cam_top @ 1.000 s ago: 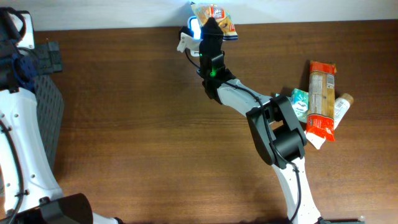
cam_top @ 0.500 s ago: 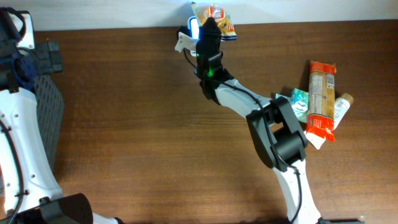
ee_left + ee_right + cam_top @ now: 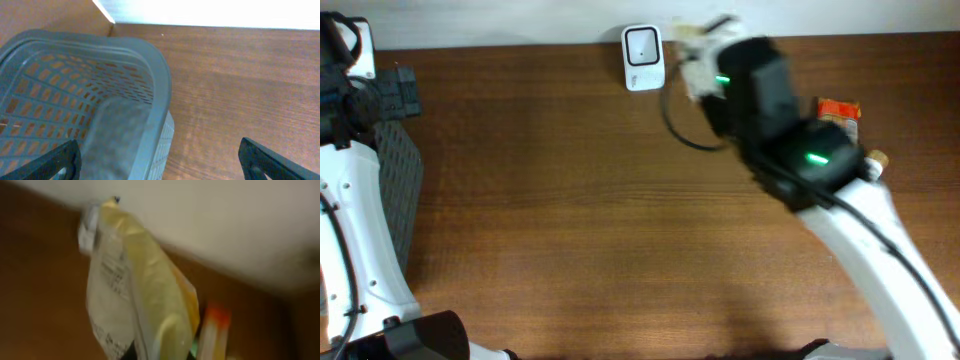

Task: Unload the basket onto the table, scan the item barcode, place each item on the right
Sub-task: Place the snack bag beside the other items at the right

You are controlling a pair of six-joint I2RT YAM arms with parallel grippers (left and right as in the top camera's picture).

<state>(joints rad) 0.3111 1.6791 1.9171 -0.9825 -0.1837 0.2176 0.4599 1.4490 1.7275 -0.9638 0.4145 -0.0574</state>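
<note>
I should next lower my right gripper back toward the red-orange packet (image 3: 838, 112) (image 3: 215, 325) and release the item beside it, because the packet is below, to the right in the overhead view.
The white barcode scanner (image 3: 642, 44) stands uncovered at the table's back edge. My right gripper (image 3: 708, 58), blurred by motion, is just right of it and shut on the item, a yellow and white snack packet (image 3: 703, 31). In the right wrist view the packet (image 3: 142, 290) hangs upright out of the gripper (image 3: 160, 355), its printed white face turned left. My left gripper (image 3: 160, 165) is open and holds nothing, straddling the rim of a grey basket (image 3: 150, 60).
The grey basket (image 3: 395, 175) sits at the table's left edge beside the left arm. A red-orange packet (image 3: 838, 108) and a bottle cap (image 3: 876, 158) show at the right, mostly covered by the right arm. A black cable (image 3: 675, 125) loops near the scanner.
The right arm has swung from over the scanner to the right and risen toward the camera, taking the packet along. The scanner now shows fully. The left arm has not moved.
</note>
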